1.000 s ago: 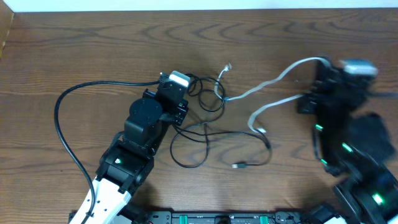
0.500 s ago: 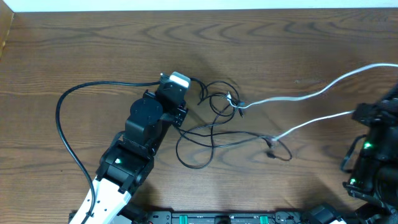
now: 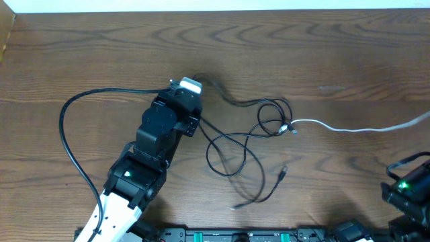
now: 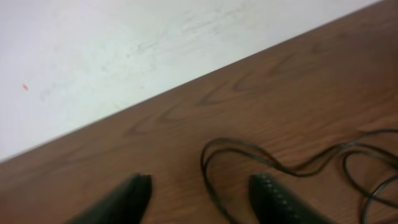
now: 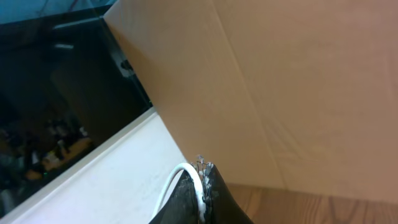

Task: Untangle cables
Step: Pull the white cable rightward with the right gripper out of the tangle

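The right gripper draws the white cable away next, tilts down, lowers and releases, since bare table clear of the black loops lies below the gripper.
My left gripper (image 4: pixel 202 190) is open low over the table, and a strand of the thin black cable (image 4: pixel 214 180) runs between its fingers (image 4: pixel 273 198) without being gripped. In the overhead view the black cable (image 3: pixel 232 151) lies in loose loops at the middle of the table. One loop (image 3: pixel 272 115) meets the plug end of the white cable (image 3: pixel 349 128). The white cable stretches right, off the frame's edge. My right gripper (image 5: pixel 204 186) is shut on the white cable (image 5: pixel 186 171), lifted off the table. Only part of the right arm (image 3: pixel 408 188) shows in the overhead view.
The left arm (image 3: pixel 158 134) reaches from the front left toward the centre. Its thick black supply cable (image 3: pixel 66 138) arcs over the table's left side. The table's far edge (image 3: pixel 215 11) meets a white wall. A tan panel (image 5: pixel 298 93) fills most of the right side of the right wrist view.
The left gripper has opened and let go of the black cable. The right arm pulled the white cable far to the right, which dragged the black loops right and spread them out.
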